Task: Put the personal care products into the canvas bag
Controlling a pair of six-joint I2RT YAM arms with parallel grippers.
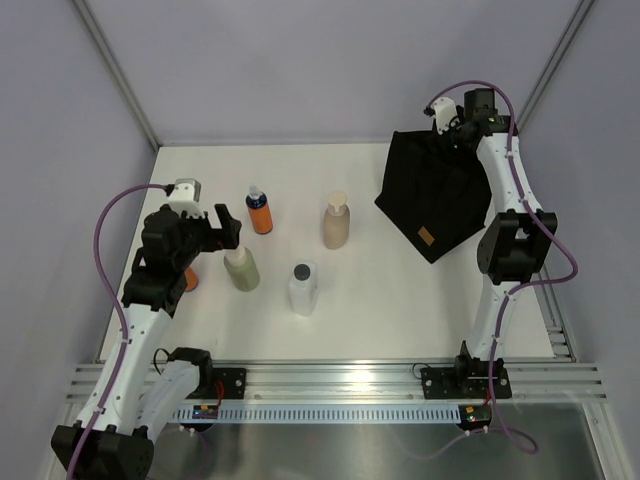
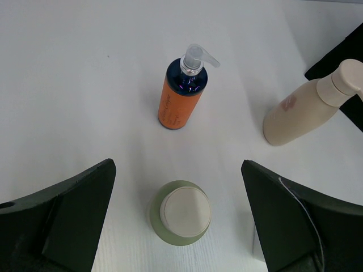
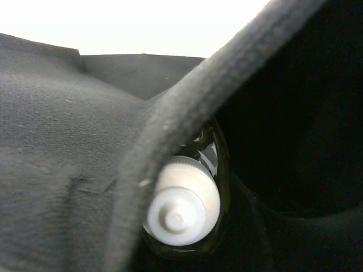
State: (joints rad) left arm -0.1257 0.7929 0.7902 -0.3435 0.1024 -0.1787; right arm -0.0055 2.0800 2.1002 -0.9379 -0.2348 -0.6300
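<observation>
I should move my left gripper across and down over the beige bottle's pump top (image 1: 337, 201) (image 2: 345, 80) next, because the beige bottle stands below my left gripper, to its right in the top view.
My left gripper (image 1: 222, 228) is open and empty, hovering over the olive-green bottle (image 1: 241, 268). In the left wrist view the gripper (image 2: 177, 165) has that bottle (image 2: 180, 212) between its spread fingers (image 2: 74, 209), untouched. One orange bottle with a blue cap (image 1: 259, 212) (image 2: 180, 96) stands beyond it; a second orange bottle (image 1: 190, 279) is mostly hidden behind my left arm. The beige bottle (image 1: 336, 222) (image 2: 306, 110) and the white bottle with black cap (image 1: 303, 288) stand mid-table. My right gripper (image 1: 455, 130) is at the top of the black canvas bag (image 1: 437, 195). The clear amber-filled bottle (image 3: 181, 207) shows inside the bag (image 3: 51, 141).
The bag's loop handle (image 3: 187, 107) crosses the right wrist view close to the camera. A brown label (image 1: 426, 237) is on the bag's near side. Grey walls enclose the white table (image 1: 380, 300) at left, back and right; a metal rail (image 1: 340, 380) runs along the near edge.
</observation>
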